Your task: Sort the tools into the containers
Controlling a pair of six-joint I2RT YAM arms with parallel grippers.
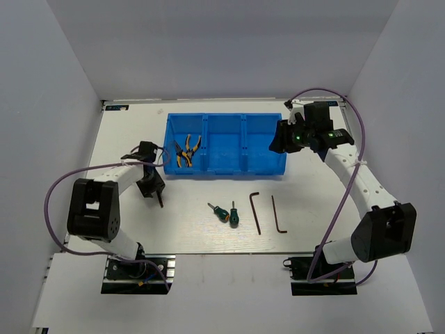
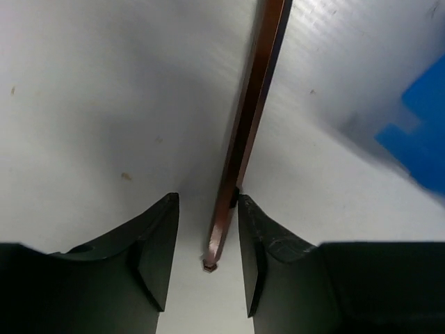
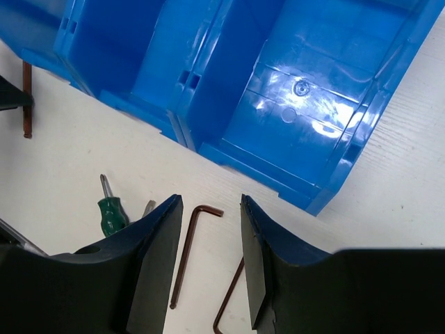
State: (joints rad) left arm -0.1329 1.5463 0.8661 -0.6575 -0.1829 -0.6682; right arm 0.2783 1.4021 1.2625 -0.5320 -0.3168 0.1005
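Note:
The stem of the hex key (image 1: 159, 195) (image 2: 232, 182) is already between the fingers of my left gripper, so this gripper will next move slightly outward along it and close its fingers there.
The blue bin (image 1: 271, 165) lies across the back of the table, and both yellow-handled pliers (image 1: 186, 149) lie in its left compartment. My left gripper (image 1: 150, 186) is low at the table just left of the bin. It is open, with a thin hex key (image 2: 243, 132) between its fingers, leaning on the right finger (image 2: 268, 243). Two green screwdrivers (image 1: 227, 213) and two more hex keys (image 1: 256, 212) (image 1: 278, 214) lie on the table in front of the bin. My right gripper (image 1: 281, 141) hovers open and empty over the bin's right end; the wrist view shows the hex keys (image 3: 186, 250) far below.
White walls enclose the table on the left, back and right. In the right wrist view the bin's middle and right compartments (image 3: 299, 104) hold nothing. The left arm's purple cable (image 1: 52, 191) loops out to the left.

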